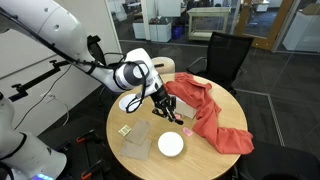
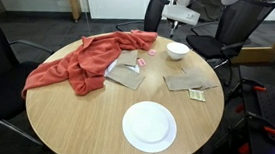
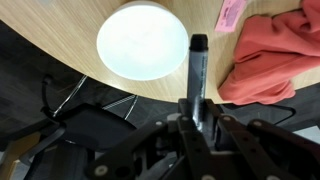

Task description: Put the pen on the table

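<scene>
The table is bare beside the large white plate, so I will move my gripper back over that part, lower the pen to the table and let go.
The black pen [image 3: 197, 70] stands up between the fingers of my gripper [image 3: 197, 105], which is shut on it. In the wrist view the pen's tip lies over the edge of the light tan round table [image 3: 60, 30], beside a small white bowl [image 3: 143, 40]. In the first exterior view my gripper [image 1: 166, 104] [image 2: 183, 16] hangs well above the table [image 1: 195, 165] [image 2: 83, 122]; the pen's dark end can be made out there.
A red cloth [image 1: 210, 120] [image 2: 79, 62] [image 3: 270, 55] lies across the table. A small pink-red object [image 2: 150, 52] [image 3: 230, 15] lies by it. A large white plate [image 2: 149, 125] [image 1: 171, 143] and flat brown paper bags [image 2: 187, 81] are on the top. Black chairs [image 2: 232, 30] stand around.
</scene>
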You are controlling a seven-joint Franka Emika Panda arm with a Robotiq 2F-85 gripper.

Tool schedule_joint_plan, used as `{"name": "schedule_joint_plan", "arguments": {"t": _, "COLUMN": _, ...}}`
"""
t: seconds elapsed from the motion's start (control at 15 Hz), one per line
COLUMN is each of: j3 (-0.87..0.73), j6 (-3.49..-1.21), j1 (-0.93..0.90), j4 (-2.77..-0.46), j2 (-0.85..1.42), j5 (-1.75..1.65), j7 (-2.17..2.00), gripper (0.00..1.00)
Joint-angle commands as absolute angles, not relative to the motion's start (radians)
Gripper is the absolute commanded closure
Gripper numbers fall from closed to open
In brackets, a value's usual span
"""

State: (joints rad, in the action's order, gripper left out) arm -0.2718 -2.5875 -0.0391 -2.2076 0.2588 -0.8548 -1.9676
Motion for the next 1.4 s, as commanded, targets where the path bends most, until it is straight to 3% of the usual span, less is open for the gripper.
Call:
{"name": "schedule_joint_plan", "arguments": {"t": 0.0, "j3": -0.2, "j6": -2.615, "j1": -0.025, "j4": -2.3, "j2": 0.149, "j5": -0.845, "j7": -1.921, "gripper": 0.95}}
{"name": "schedule_joint_plan", "arguments": {"t": 0.67, "j3": -0.035, "j6": -2.625, "j1": -0.048, "j4": -2.359, "j2": 0.164, "j5": -0.661, "j7": -1.698, "gripper": 0.95}}
{"name": "schedule_joint_plan", "arguments": {"t": 1.33, "j3": 0.016, "j6": -2.683, "j1": -0.131, "j4": -2.445, "j2": 0.228, "j5": -0.524, "j7": -1.442, "gripper": 0.95}}
